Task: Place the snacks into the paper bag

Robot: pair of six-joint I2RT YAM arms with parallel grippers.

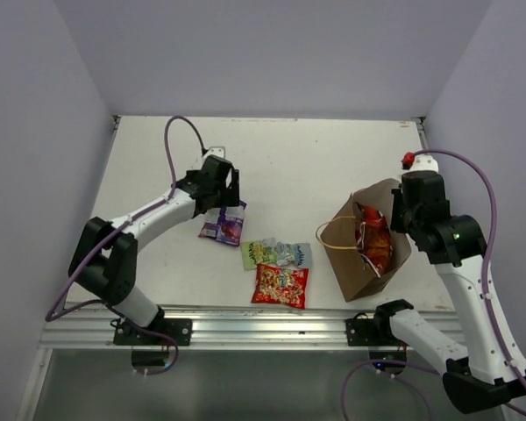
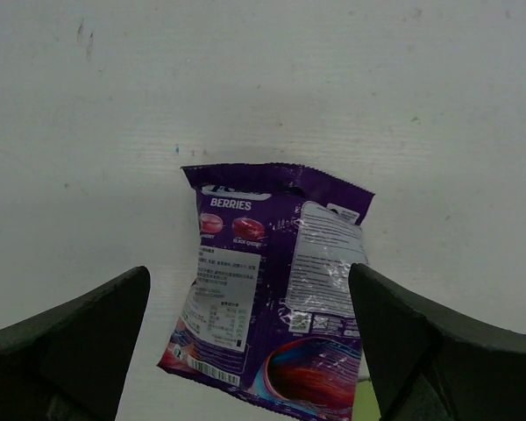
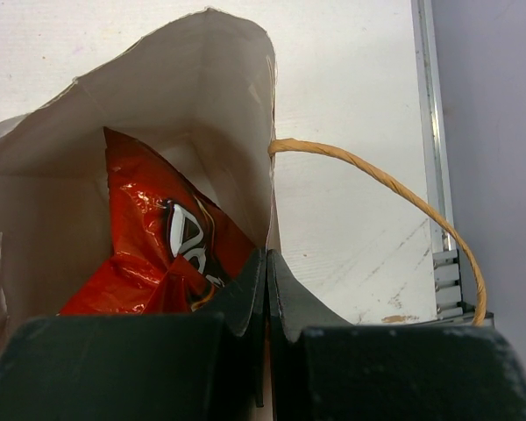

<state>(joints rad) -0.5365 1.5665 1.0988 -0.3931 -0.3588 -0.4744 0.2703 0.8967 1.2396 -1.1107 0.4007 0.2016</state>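
Note:
I should next lower my left gripper onto the purple packet's middle (image 1: 224,223) (image 2: 267,294) and close across the white labels, as that is below the gripper, between its open fingers.
The purple packet (image 1: 222,224) lies flat on the table left of centre. My left gripper (image 1: 231,195) hovers just above it, open, its fingers on either side of the packet (image 2: 272,289) without touching. The green packet (image 1: 261,253), pale blue-white packet (image 1: 294,254) and red multicoloured candy packet (image 1: 280,286) lie together at the front middle. The brown paper bag (image 1: 359,263) stands open at the right with the red Doritos bag (image 1: 374,239) inside. My right gripper (image 3: 266,259) is shut on the bag's rim (image 3: 202,96), beside the Doritos bag (image 3: 158,246).
The bag's tan loop handles hang out, one towards the left (image 1: 329,232) and one beside my right fingers (image 3: 377,184). A metal rail (image 1: 245,329) runs along the table's near edge. Walls close in the table on the left, back and right.

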